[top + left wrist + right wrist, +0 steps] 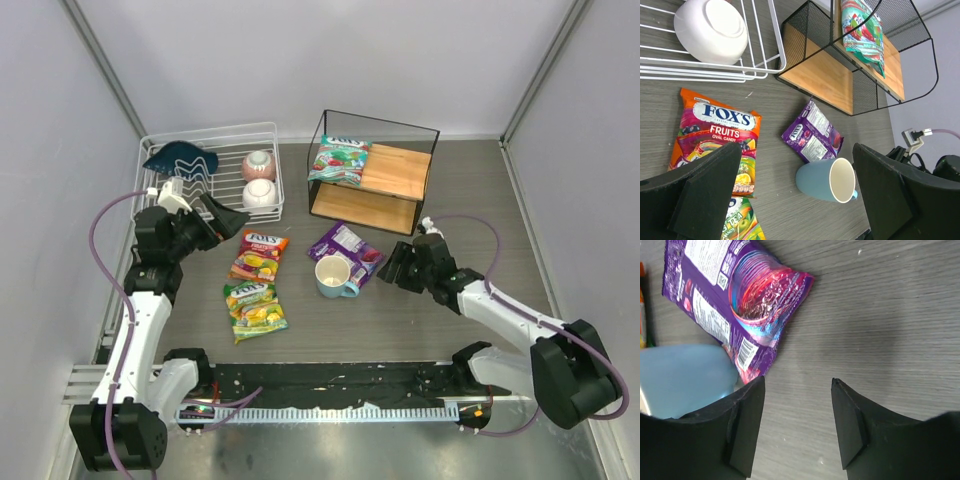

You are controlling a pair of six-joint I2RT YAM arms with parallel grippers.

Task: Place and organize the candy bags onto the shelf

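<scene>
My right gripper tilts flatter and moves down toward the purple bag (345, 248) next, onto its corner facing the bare table, which lies clear of the mug.
A teal-green candy bag (340, 160) (863, 32) lies on the upper board of the black wire shelf (400, 172) (815, 75). On the table lie a purple bag (345, 248) (812, 132) (735, 295), an orange-red bag (260, 255) (715, 135) and a yellow-green bag (254, 310) (740, 220). My left gripper (225, 222) (796, 165) hangs wide open above and left of the orange-red bag, holding nothing. My right gripper (398, 265) (797, 382) stands open over bare table just right of the purple bag, with nothing between its fingers.
A light blue mug (333, 277) (827, 179) (685, 375) stands upright against the purple bag's near edge, between the two grippers. A white wire dish rack (210, 133) at the back left holds two bowls and a dark blue item.
</scene>
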